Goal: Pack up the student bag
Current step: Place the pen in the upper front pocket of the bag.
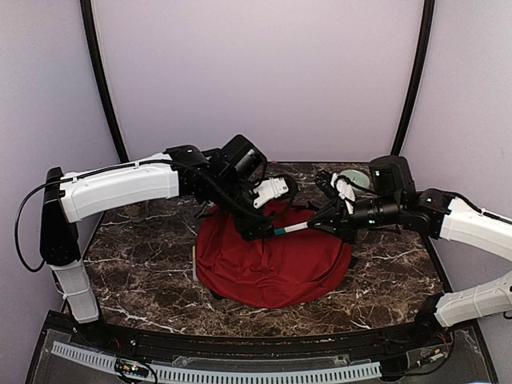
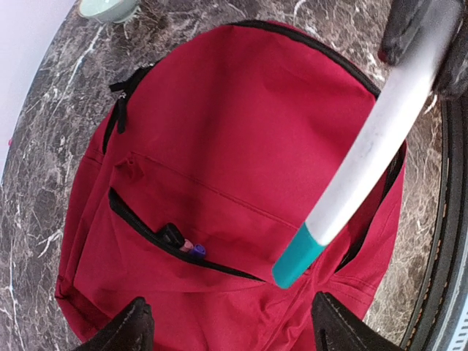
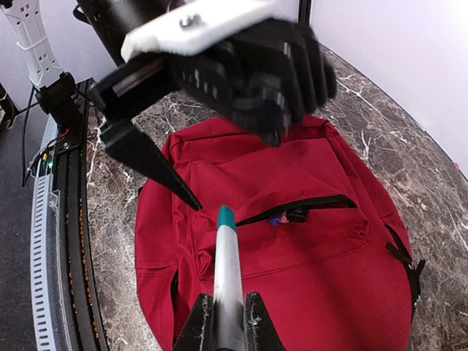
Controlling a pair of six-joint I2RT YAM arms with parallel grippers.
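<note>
My right gripper moves down toward the bag's open pocket (image 3: 322, 205) next and releases the marker inside. The pocket lies below the gripper, to its left in the top view.
The student bag (image 1: 272, 264) is a red backpack lying flat on the dark marble table. Its front pocket (image 2: 168, 245) is unzipped, and pink and purple pen tips (image 2: 191, 249) poke out of it. My left gripper (image 2: 230, 322) hangs open just above the bag's front panel with nothing between its fingers (image 3: 157, 164). My right gripper (image 3: 228, 322) is shut on a white marker with a teal cap (image 3: 227, 263). The teal end points toward the left gripper and hovers above the bag beside the pocket.
A pale green bowl (image 1: 356, 179) stands at the back right of the table behind my right arm. A black rail and a white cable track (image 1: 216, 372) run along the near edge. Black frame poles rise at both back corners.
</note>
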